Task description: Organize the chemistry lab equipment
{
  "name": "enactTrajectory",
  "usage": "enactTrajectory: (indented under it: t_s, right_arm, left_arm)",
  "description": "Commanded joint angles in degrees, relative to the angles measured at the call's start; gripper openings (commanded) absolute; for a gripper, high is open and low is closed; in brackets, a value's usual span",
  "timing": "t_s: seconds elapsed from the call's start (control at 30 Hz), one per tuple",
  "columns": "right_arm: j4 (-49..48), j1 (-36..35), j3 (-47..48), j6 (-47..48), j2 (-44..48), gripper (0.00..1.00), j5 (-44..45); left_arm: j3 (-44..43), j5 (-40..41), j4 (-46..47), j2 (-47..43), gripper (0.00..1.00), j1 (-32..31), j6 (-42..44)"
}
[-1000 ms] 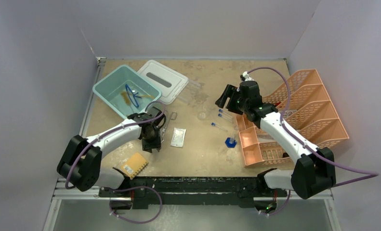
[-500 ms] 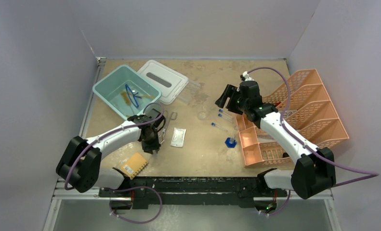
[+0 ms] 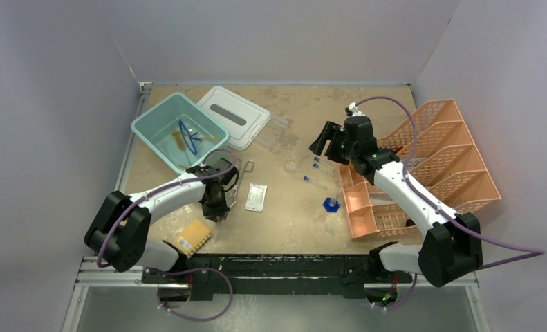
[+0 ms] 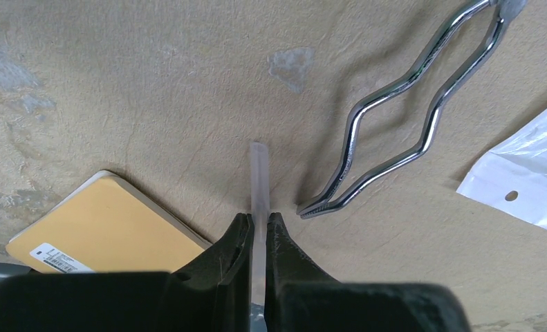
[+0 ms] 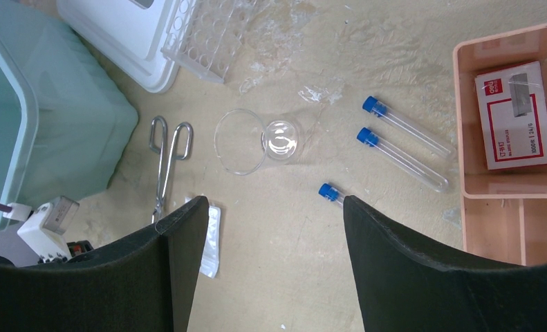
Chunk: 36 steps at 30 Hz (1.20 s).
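The left gripper rises next, moves outward, lowers the funnel into the bin beside the glasses and releases it, because the teal bin holds glasses and tubing.
My left gripper (image 3: 217, 207) (image 4: 258, 216) is shut on the thin stem of a translucent funnel (image 4: 258, 178) just above the table. The funnel's tip sticks out past the fingertips. Metal tongs (image 4: 395, 124) (image 3: 237, 181) lie just right of it, with a white packet (image 3: 256, 196) (image 4: 526, 180) beyond them. My right gripper (image 3: 321, 140) (image 5: 276, 207) is open and empty, held above the table. Three blue-capped test tubes (image 5: 409, 128) (image 3: 322, 163) lie below it. The clear tube rack (image 5: 208, 34) (image 3: 274, 128) lies by the white lid. Blue-rimmed glasses (image 3: 191, 135) and tan tubing (image 3: 180, 140) are in the teal bin.
The teal bin (image 3: 153, 124) and a white lid (image 3: 232, 114) sit at the back left. A yellow notebook (image 3: 191, 237) (image 4: 104, 221) lies near the front edge. A peach organiser (image 3: 374, 207) and peach rack (image 3: 450, 152) stand at the right. A clear beaker (image 5: 256, 142) and a small blue item (image 3: 331, 204) lie mid-table.
The left arm has shifted slightly while its gripper has closed by the tongs. The right arm has not moved.
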<state>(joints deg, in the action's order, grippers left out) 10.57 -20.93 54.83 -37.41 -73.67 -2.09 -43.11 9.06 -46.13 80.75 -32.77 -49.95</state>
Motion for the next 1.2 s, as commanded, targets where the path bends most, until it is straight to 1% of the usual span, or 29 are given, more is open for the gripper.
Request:
enactTrajectory:
  t_s: [0.0,0.03,0.13,0.33,0.53,0.63,0.73,0.97,1.0,1.07,1.17]
  right_arm:
    - [-0.2,0.1,0.1,-0.2,2.5,0.73,1.0]
    - [-0.2,0.1,0.1,-0.2,2.5,0.73,1.0]
    - [-0.3,0.1,0.0,-0.2,2.7,0.73,1.1]
    - [-0.9,0.1,0.2,-0.2,2.6,0.73,1.4]
    - [-1.3,0.1,0.8,0.0,1.4,0.73,1.2]
    - [-1.3,0.1,1.3,0.0,1.0,0.72,1.2]
    - [-1.5,0.1,1.7,0.3,0.7,0.72,1.3]
    - [-1.5,0.1,3.2,0.5,-0.3,0.72,1.5]
    - [-1.5,0.1,3.4,0.4,-0.5,0.73,1.4]
    - [-1.3,0.1,4.0,0.5,-1.1,0.72,0.8]
    - [-1.2,0.1,5.5,1.5,-2.2,0.72,0.7]
  left_arm:
    - [1.5,3.3,3.0,1.3,0.02,-0.1,-0.3]
    - [1.2,3.3,2.8,1.0,0.00,-0.1,-0.2]
    - [-1.4,2.7,1.0,-1.4,0.00,-0.1,0.2]
    - [-7.6,-3.1,-1.7,-7.6,0.00,-0.4,4.2]
    - [-10.8,-11.0,0.9,-11.1,0.00,-0.4,8.0]
    - [-12.3,-12.0,3.7,-12.7,0.00,-0.4,9.1]
    - [-15.9,-8.2,4.3,-13.1,0.00,-0.4,10.7]
    - [-31.2,11.5,1.1,-8.3,0.00,0.3,16.8]
    - [-33.3,12.7,1.0,-7.8,0.00,0.6,17.6]
    - [-37.1,15.4,1.1,-6.2,0.00,2.6,18.7]
    - [-40.8,15.9,2.8,-3.9,0.00,9.3,18.7]
